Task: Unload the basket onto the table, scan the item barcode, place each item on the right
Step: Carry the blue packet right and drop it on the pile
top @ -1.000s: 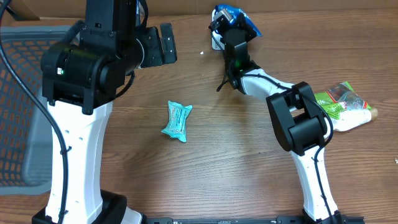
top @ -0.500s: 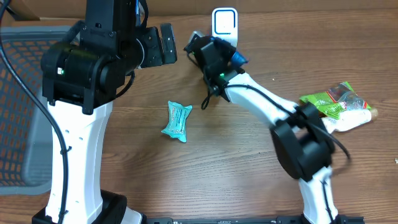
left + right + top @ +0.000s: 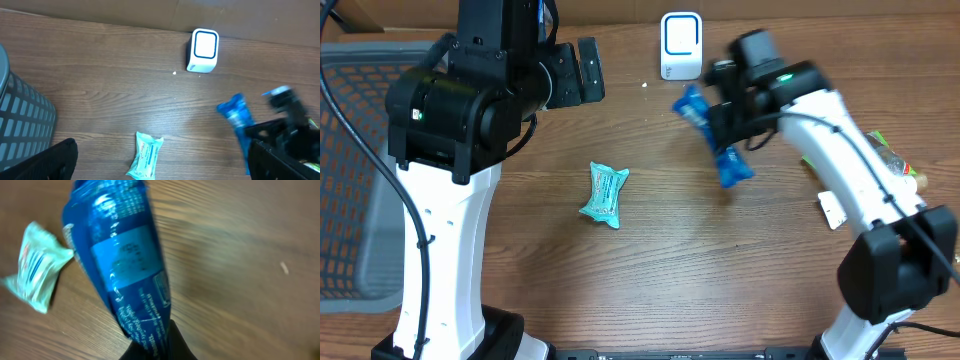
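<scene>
Next I should move my right gripper to the right in the overhead view and down beside the green packet to release, as other items lie gathered there.
My right gripper [image 3: 724, 118] is shut on a blue packet [image 3: 733, 166] and holds it tilted in the air over the table, a little in front and to the right of the white scanner [image 3: 680, 45]. In the right wrist view the blue packet [image 3: 125, 265] covers about a third of the frame with its printed side facing the camera, pinched at the bottom by my right gripper [image 3: 162, 347]. A teal packet [image 3: 604, 194] lies flat at mid-table. My left gripper [image 3: 578, 72] hangs open high above the table, with the teal packet [image 3: 145, 161] far below between its fingers and the scanner [image 3: 203, 50] beyond.
A grey mesh basket [image 3: 350, 170] stands at the left edge. A green packet [image 3: 855, 160] and other items lie at the far right, with the flat end of a white tube showing. A cardboard wall [image 3: 800, 8] runs along the back.
My right arm has swung away from the scanner with the blue packet, first left, then right and nearer. The scanner's face is uncovered. The left arm has not moved.
</scene>
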